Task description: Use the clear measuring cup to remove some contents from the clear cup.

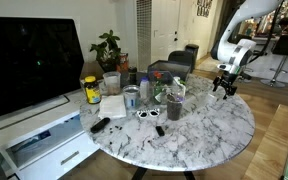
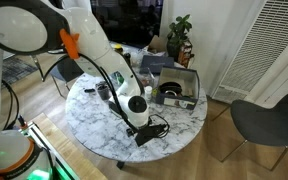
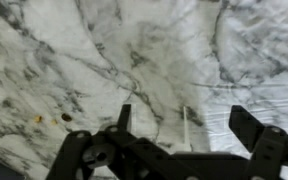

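My gripper eases a little lower over the marble next and draws its dark fingers together on the clear measuring cup's handle, since the thin handle (image 3: 187, 122) already stands between them.
The clear cup (image 1: 174, 106), tall and dark in its lower part, stands near the middle of the round marble table (image 1: 209, 135). My gripper (image 1: 222, 86) hangs low over the table top, well away from the clear cup, and it also shows in an exterior view (image 2: 142, 126). In the wrist view the gripper (image 3: 186, 140) has its two dark fingers wide apart over marble. The clear measuring cup, its edge glinting white, stands between them and touches neither.
A yellow-lidded jar (image 1: 91, 90), a wider pale clear container (image 1: 111, 82), a silver can (image 1: 131, 97), a white cloth (image 1: 112, 105), sunglasses (image 1: 149, 114) and a dark remote (image 1: 100, 125) sit on the table. A grey tray (image 2: 176, 88) stands at its back.
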Controlling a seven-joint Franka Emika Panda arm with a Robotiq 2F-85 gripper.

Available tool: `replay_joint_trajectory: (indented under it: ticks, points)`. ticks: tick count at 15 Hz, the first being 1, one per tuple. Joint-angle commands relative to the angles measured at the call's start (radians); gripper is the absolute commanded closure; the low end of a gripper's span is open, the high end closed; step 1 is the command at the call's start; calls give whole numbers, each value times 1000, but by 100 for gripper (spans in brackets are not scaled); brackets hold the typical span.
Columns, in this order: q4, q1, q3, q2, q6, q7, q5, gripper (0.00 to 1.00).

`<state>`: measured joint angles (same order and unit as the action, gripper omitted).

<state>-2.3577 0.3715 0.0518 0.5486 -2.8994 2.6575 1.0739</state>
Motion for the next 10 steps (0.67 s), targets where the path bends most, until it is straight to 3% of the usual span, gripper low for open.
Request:
replay_joint_trajectory:
  ticks: [1, 4, 10]
  points:
    - [28, 45, -38, 51, -17, 80, 51, 8]
    - [22, 59, -53, 49, 3, 100, 63, 32]
    - [21, 72, -79, 40, -4, 107, 66, 35]
